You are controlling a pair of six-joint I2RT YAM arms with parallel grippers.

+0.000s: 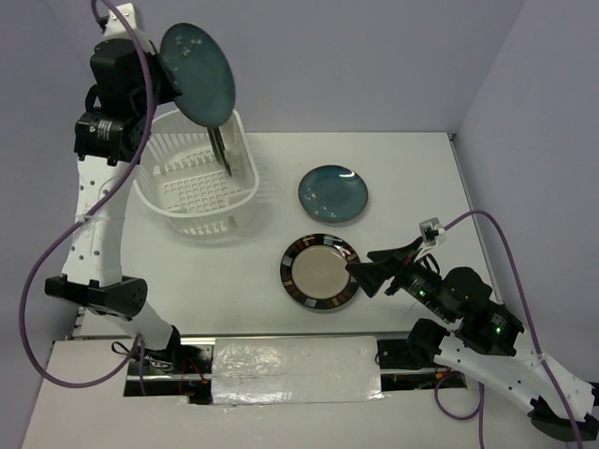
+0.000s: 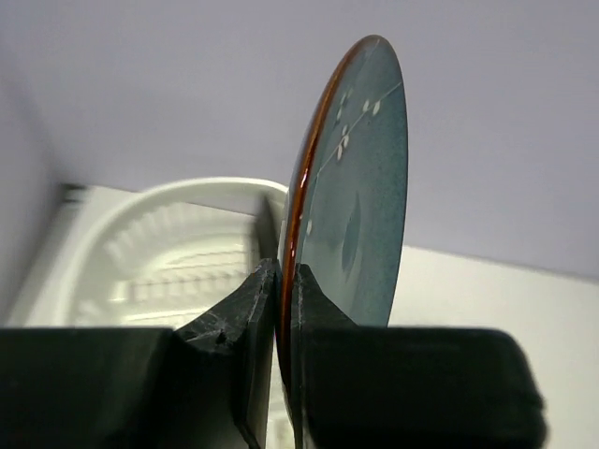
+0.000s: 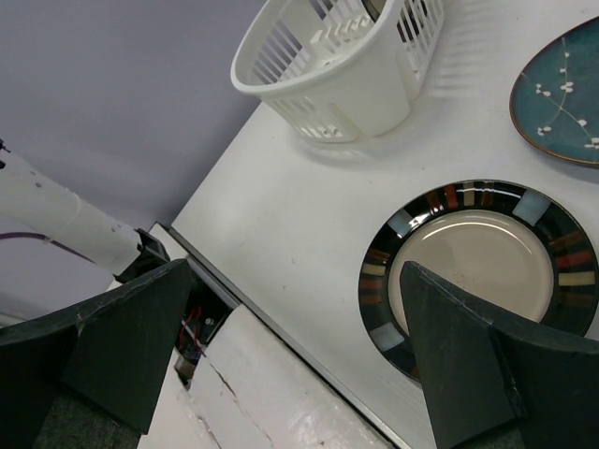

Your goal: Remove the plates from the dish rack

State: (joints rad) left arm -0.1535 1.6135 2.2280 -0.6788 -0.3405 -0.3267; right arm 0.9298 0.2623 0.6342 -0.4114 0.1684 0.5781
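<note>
I will next swing my left gripper past the rack, tilt it downward and lower it beside the flat teal plate's rack-side edge (image 1: 302,193), since that plate matches mine.
My left gripper (image 1: 167,73) is shut on the rim of a teal-blue plate (image 1: 198,75) and holds it on edge, high above the white dish rack (image 1: 195,223). In the left wrist view the fingers (image 2: 314,299) pinch that plate (image 2: 365,187) with the rack (image 2: 140,243) below. Another plate (image 1: 223,150) stands edge-on, thin and dark, in the rack's right side. A teal plate (image 1: 332,194) and a beige plate with a black rim (image 1: 319,272) lie flat on the table. My right gripper (image 1: 360,273) hovers open and holds nothing at the beige plate's (image 3: 477,262) right edge.
The rack (image 3: 328,75) sits at the table's back left, the teal plate (image 3: 562,94) to its right. A taped white strip (image 1: 295,369) and a gap with wires (image 3: 192,327) run along the table's near edge. Walls close the back and right.
</note>
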